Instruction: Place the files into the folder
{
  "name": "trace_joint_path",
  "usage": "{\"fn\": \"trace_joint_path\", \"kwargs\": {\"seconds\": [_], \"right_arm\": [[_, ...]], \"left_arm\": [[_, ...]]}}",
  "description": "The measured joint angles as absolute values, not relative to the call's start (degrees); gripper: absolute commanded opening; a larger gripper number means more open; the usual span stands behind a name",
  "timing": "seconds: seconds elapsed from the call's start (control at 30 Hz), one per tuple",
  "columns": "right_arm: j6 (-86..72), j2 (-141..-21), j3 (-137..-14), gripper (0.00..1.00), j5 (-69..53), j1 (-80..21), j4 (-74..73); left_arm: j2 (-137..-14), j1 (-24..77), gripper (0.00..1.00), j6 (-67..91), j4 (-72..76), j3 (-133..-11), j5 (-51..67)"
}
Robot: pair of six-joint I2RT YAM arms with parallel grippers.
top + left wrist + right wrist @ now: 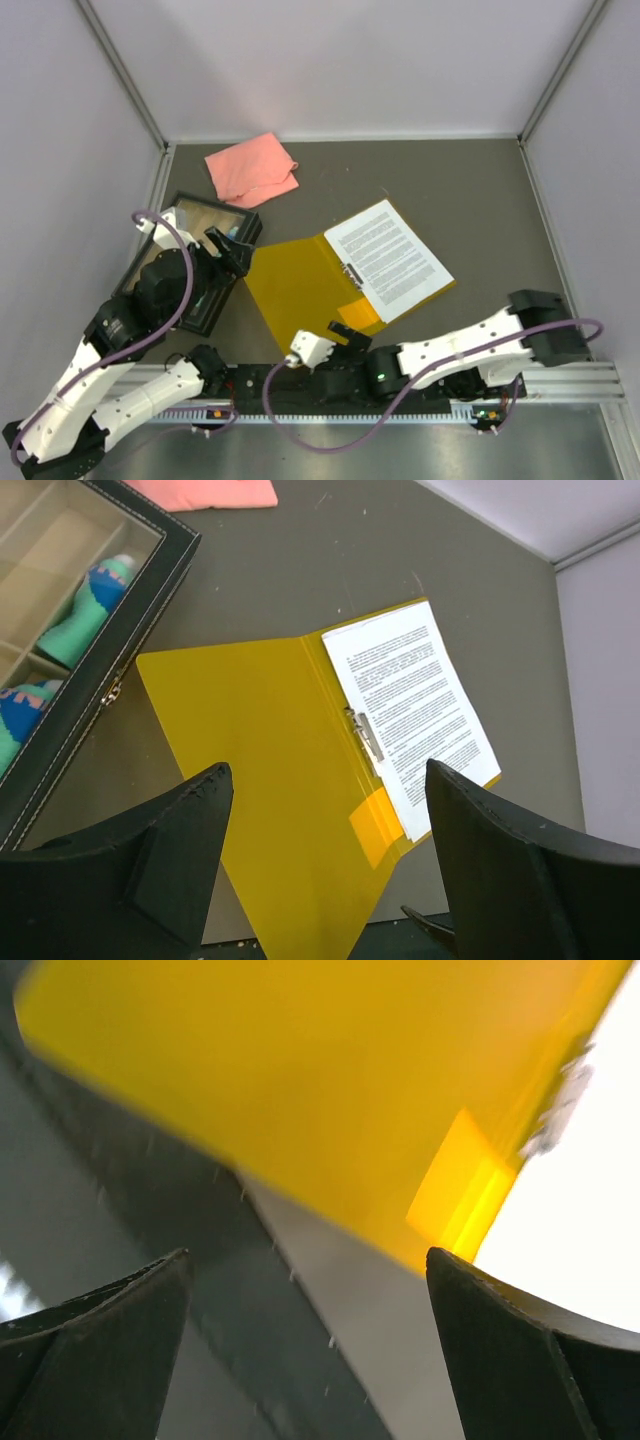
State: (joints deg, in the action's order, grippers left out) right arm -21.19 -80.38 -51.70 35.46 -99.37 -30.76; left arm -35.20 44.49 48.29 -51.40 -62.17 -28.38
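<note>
I will shift my right gripper left in the top view next, onto the cover's near edge, since the stretch beyond the tabletop lies that way from the edge.
The yellow folder [295, 285] lies open on the table, its cover spread to the left. The white printed files [388, 258] lie on its right half, beside the metal clip [351, 273]. The left wrist view shows the folder [270, 760], the files [415, 705] and the clip [365, 735]. My left gripper [232, 246] is open and empty, held above the folder's left edge. My right gripper [352, 337] is open and empty, low at the folder's near edge; its wrist view shows the folder [300, 1090] blurred and the files [580, 1220] at right.
A pink cloth [252, 169] lies at the back. A black-framed tray [190, 262] with green-and-blue items [85, 610] sits at the left, under my left arm. A metal rail [400, 400] runs along the near edge. Walls close in the table.
</note>
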Motion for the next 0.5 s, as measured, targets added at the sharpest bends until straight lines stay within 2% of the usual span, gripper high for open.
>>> {"fn": "trace_joint_path", "kwargs": {"seconds": [0.17,0.27,0.37,0.4,0.47,0.5], "right_arm": [[-19.9,-96.6,-64.5,0.89,50.0,-102.0,-32.5],[-18.6,-101.3,-68.3,0.85,55.0,-102.4,-32.1],[-17.3,-103.6,-69.2,0.72,57.8,-102.4,-30.8],[-17.1,-104.4,-69.5,0.63,58.9,-102.5,-30.8],[-17.3,-105.7,-70.1,0.52,60.9,-102.6,-30.9],[-17.6,-106.1,-70.3,0.41,61.7,-102.6,-30.9]], "left_arm": [[-34.6,44.5,0.82,49.3,-53.7,-61.0,-27.9],[-34.2,44.5,0.82,49.5,-55.2,-60.9,-27.9],[-33.4,44.5,0.83,49.5,-56.0,-60.9,-28.1],[-33.1,44.5,0.82,49.5,-56.3,-60.9,-28.2],[-33.0,44.5,0.82,49.5,-56.8,-60.9,-28.4],[-33.0,44.5,0.82,49.4,-56.9,-60.9,-28.4]]}}
